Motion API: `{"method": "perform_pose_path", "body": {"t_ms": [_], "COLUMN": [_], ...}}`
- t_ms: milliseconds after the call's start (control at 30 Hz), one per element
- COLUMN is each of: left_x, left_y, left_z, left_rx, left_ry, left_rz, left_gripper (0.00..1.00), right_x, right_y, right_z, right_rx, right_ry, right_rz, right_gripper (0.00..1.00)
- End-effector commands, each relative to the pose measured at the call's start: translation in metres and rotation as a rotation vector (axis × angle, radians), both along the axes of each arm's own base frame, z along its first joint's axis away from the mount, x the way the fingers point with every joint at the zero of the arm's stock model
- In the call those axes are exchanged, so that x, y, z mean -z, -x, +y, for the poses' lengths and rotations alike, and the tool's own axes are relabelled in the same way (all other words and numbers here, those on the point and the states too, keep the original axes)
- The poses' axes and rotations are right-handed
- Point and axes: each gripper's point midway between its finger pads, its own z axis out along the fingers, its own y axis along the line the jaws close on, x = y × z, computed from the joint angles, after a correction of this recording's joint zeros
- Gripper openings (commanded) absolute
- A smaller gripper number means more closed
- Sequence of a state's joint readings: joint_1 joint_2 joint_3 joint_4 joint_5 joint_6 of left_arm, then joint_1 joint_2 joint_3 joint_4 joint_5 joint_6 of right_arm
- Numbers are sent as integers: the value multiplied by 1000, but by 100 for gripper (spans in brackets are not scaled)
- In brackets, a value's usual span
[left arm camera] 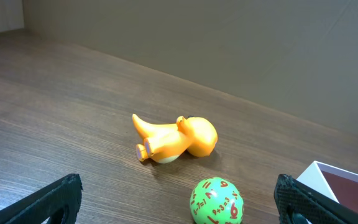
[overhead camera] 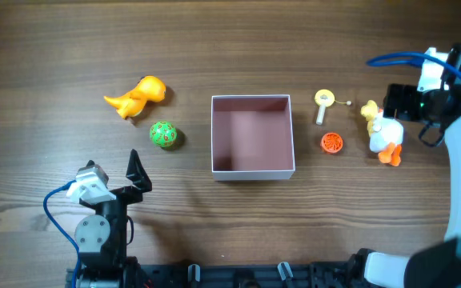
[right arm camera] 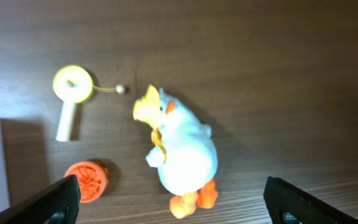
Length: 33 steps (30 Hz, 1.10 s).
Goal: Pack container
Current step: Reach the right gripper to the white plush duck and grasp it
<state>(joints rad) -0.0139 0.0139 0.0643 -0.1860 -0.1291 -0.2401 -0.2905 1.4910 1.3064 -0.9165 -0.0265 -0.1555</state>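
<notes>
Next, my right gripper lowers with its fingers spread onto the middle of the duck's white body [overhead camera: 386,136] [right arm camera: 188,158], because the duck lies below, lined up between those open fingers.
The container [overhead camera: 252,170], a square white-walled box with a dusty-pink inside, sits empty at the table's middle; its corner shows in the left wrist view [left arm camera: 347,180]. An orange dinosaur toy [overhead camera: 138,96] [left arm camera: 176,139] and a green number ball [overhead camera: 163,134] [left arm camera: 216,201] lie left of it. A white duck toy [overhead camera: 385,133] [right arm camera: 185,155], an orange round piece [overhead camera: 332,143] [right arm camera: 87,180] and a yellow key-like toy [overhead camera: 323,103] [right arm camera: 71,93] lie right of it. My left gripper [overhead camera: 137,172] [left arm camera: 179,214] is open near the ball. My right gripper [overhead camera: 394,104] [right arm camera: 173,214] is open above the duck.
A blue cable [overhead camera: 402,58] runs along the right arm at the far right. The left arm's base [overhead camera: 94,232] stands at the front left with its own blue cable [overhead camera: 53,200]. The table's far edge shows in the left wrist view [left arm camera: 166,68].
</notes>
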Motion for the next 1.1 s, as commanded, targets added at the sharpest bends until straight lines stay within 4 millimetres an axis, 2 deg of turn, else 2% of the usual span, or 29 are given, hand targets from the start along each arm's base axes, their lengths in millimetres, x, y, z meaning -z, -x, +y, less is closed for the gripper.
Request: {"method": "perform_pose_path", "body": {"t_ms": [0,167,367,433,500,533,600,700,800,1067], "left_x": [1,1,1,1,1,1,1,1,1,1], "left_y": [0,0,0,0,0,0,0,0,0,0], "left_z": [-4,-4,-4,-4,-4,-4,-4,-4,-4,-4], "left_rx": [23,23,23,23,23,23,23,23,23,23], "left_ry": [-18,-18,-18,-18,-18,-18,-18,-18,-18,-18], "left_rz": [-1,-1,-1,-1,-1,-1,-1,-1,-1,-1], "left_gripper": [100,100,100,100,100,100,100,100,100,100], "right_x": [53,104,124,128,131,131,131,130,125,117], "right_y": [-4,-11,-10,-7,-5,-4,-3,-3,-7,-8], "right_z": [7,4,4,5,6,6,6,6,7,4], "right_rx": [-5,1,17,17,17,21,41,40,56,99], "right_ry": [-96,-121,-141,-144,-147,-149,-156,-156,-172,-166], "right_rz": [120,227,271,285,293,294,297,297,287,279], "right_gripper": [94,94,95,85,63,57,52,22,4,4]}}
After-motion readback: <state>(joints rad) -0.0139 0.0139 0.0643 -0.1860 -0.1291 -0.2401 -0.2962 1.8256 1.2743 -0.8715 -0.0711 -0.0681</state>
